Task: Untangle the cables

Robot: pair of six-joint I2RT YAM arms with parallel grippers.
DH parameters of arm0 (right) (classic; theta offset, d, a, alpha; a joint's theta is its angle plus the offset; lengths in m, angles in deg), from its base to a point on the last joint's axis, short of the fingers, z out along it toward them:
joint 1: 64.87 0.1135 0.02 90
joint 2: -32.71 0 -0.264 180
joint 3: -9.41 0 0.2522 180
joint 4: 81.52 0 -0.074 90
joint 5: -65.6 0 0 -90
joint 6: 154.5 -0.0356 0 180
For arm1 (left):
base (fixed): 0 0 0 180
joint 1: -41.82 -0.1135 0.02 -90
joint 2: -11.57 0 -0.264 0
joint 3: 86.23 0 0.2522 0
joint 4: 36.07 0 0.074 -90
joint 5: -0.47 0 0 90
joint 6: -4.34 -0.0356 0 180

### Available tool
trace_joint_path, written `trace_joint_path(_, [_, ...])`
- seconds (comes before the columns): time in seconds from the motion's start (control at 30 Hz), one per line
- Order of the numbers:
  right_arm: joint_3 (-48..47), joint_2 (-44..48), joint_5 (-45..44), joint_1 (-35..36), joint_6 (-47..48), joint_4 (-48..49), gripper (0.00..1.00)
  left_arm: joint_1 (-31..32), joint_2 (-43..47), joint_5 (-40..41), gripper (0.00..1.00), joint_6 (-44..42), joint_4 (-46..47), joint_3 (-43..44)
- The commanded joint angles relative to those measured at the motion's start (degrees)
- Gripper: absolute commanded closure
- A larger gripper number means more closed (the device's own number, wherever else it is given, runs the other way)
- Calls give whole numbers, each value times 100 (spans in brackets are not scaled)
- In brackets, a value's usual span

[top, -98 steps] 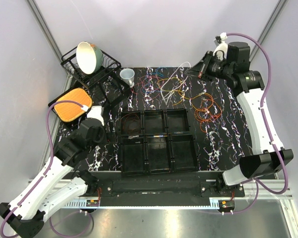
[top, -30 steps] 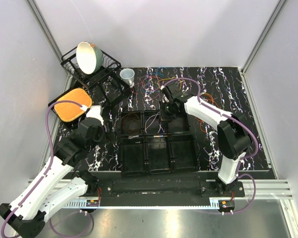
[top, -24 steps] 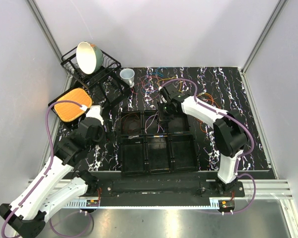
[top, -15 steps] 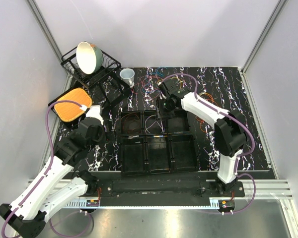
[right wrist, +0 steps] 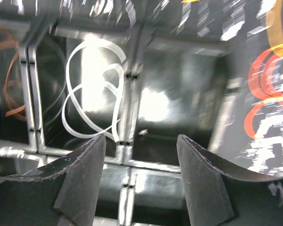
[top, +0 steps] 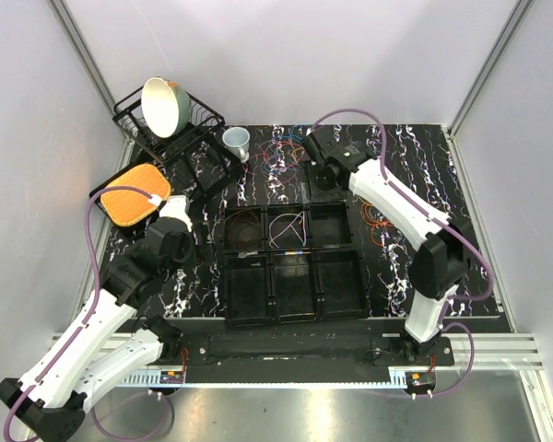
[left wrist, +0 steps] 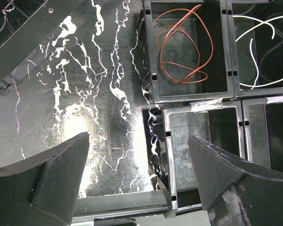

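Observation:
I will next swing my right gripper to the right in the top view and down onto the orange loops [top: 377, 221] [right wrist: 269, 87] beside the tray, because they are outside the tray's compartments.
Cables [top: 281, 152] lie tangled in several colours on the far part of the table, and orange loops [top: 380, 207] lie to the right. A white cable [top: 290, 224] [right wrist: 117, 113] [left wrist: 251, 61] rests loose in the top middle compartment. In the top left compartment lies a brown one [top: 244, 224] [left wrist: 212, 44]. My right gripper [top: 315, 177] [right wrist: 141, 136] hovers open and empty behind the tray. My left gripper [top: 180, 241] [left wrist: 139, 136] hangs open and empty over the tray's left edge.
The black tray [top: 290, 293] has six compartments; its front row holds nothing. At the back left stand a wire rack [top: 198, 129] with a bowl [top: 164, 106], a small cup [top: 237, 140] and an orange pad [top: 134, 193]. Orange-red loops [right wrist: 264, 80] lie right of the tray.
My right gripper opened, left the white cable in the top middle compartment, and pulled back toward the far tangle. The left arm has not moved.

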Motion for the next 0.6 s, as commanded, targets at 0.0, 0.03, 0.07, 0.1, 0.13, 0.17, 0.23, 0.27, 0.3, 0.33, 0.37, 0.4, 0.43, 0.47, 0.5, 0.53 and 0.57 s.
trace_joint_path(0.0, [-272, 697, -1241, 33, 232, 161, 31, -57, -16, -168, 12, -44, 213, 121])
trace_joint_path(0.03, [-263, 715, -1312, 33, 224, 319, 31, -57, -7, -168, 12, -44, 213, 121])
trace_joint_path(0.07, [-263, 715, -1391, 16, 206, 364, 31, -57, -7, -168, 12, -44, 213, 121])
trace_joint_path(0.1, [-245, 715, -1479, -28, 145, 399, 32, -57, 10, -168, 12, -35, 204, 121])
trace_joint_path(0.13, [-228, 715, -1523, -37, 101, 460, 32, -57, 10, -168, 12, -44, 204, 121])
trace_joint_path(0.17, [-193, 750, -1567, -72, 48, 504, 33, -57, 36, -168, 12, -44, 213, 121])
trace_joint_path(0.23, [0, 802, -1944, -186, -57, 636, 34, -57, 46, -168, 12, -35, 213, 121])
trace_joint_path(0.27, [97, 916, -2137, -265, -101, 680, 34, -57, 63, -168, 12, -35, 204, 112])
trace_joint_path(0.3, [289, 960, -2417, -370, -241, 698, 33, -57, 72, -177, 12, -44, 222, 112])
trace_joint_path(0.33, [404, 1022, -2446, -754, -364, 733, 33, -65, 72, -177, 12, -44, 213, 112])
trace_joint_path(0.37, [536, 1153, -2412, -1019, -496, 742, 32, -57, 63, -194, 12, -53, 222, 112])
trace_joint_path(0.4, [807, 1224, -2168, -1291, -828, 751, 32, -57, 63, -203, 12, -53, 222, 112])
trace_joint_path(0.43, [966, 1364, -2017, -1938, -953, 838, 32, -57, 54, -203, 12, -44, 222, 112])
trace_joint_path(0.47, [1133, 1417, -1964, -2223, -1111, 865, 33, -57, 54, -221, 12, -53, 231, 112])
trace_joint_path(0.5, [1405, 1470, -1832, -2530, -1391, 874, 33, -65, 54, -221, 12, -53, 231, 112])
trace_joint_path(0.53, [1538, 1514, -1735, -2742, -1463, 978, 33, -57, 63, -221, 12, -61, 231, 103])
trace_joint_path(0.57, [1661, 1567, -1621, -3066, -1533, 1040, 33, -65, 63, -230, 12, -53, 231, 112])
